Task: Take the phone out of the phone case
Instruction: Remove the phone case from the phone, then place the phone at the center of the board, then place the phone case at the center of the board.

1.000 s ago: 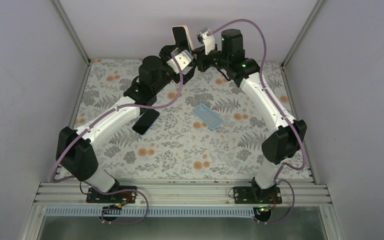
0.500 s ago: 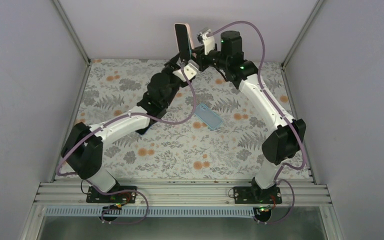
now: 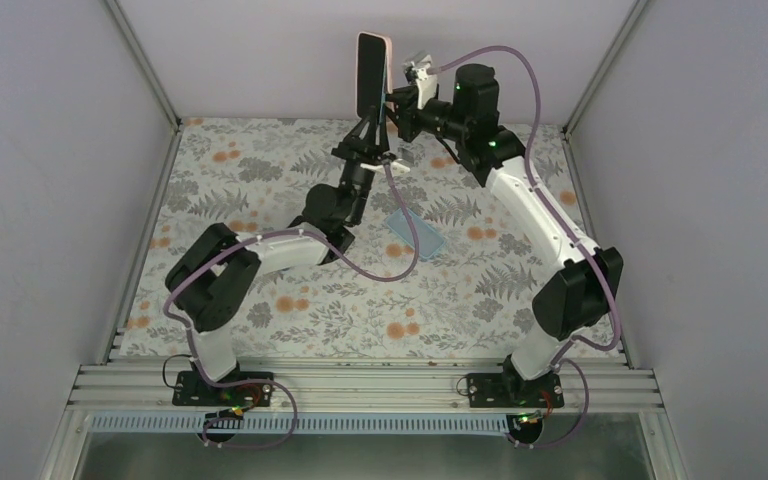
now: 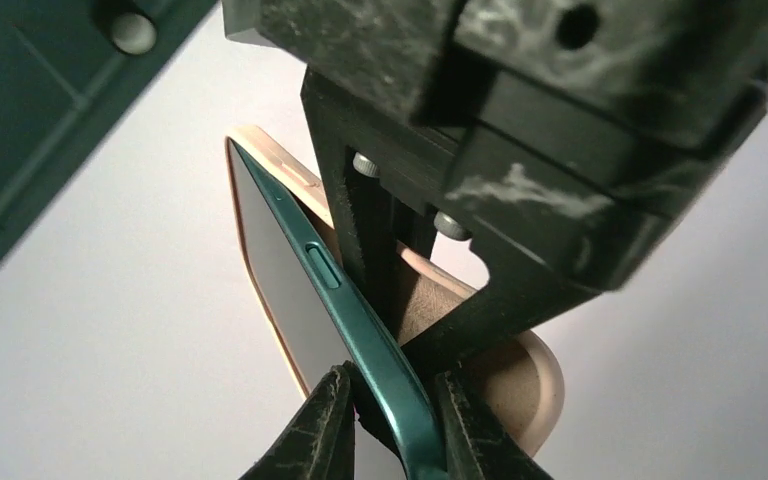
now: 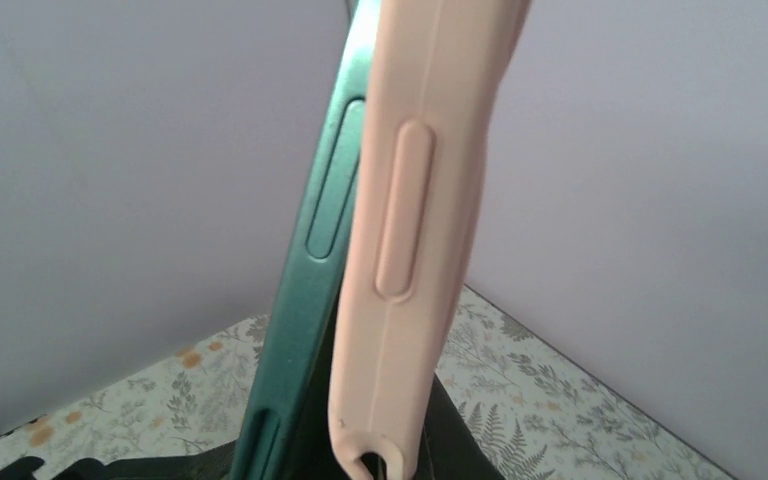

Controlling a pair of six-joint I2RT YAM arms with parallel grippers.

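Note:
The robot's right gripper should pull the case off the phone (image 3: 367,72), move it back and down onto the floral cover beside the blue case, and let it go there, because that spot is empty.
A teal phone (image 3: 367,72) in a pale pink case (image 3: 384,62) is held upright high over the far edge of the table. My right gripper (image 3: 397,101) is shut on the case from the right; in the right wrist view the case (image 5: 420,250) stands just right of the phone (image 5: 305,290), and a gap has opened between them lower down. My left gripper (image 3: 372,128) reaches up from below. Its fingers (image 4: 320,430) are closed on either side of the phone's teal edge (image 4: 360,310). The case's inner wall (image 4: 525,385) shows behind.
A light blue flat case (image 3: 418,234) lies on the floral table cover (image 3: 250,170) right of centre, below the left arm's cable. Grey walls close in the back and both sides. The left arm stretches diagonally across the table's middle.
The left arm has turned its wrist with little other hand movement, and its gripper has gone from wide open to closed on the phone's lower edge. The right arm has lifted the cased phone slightly.

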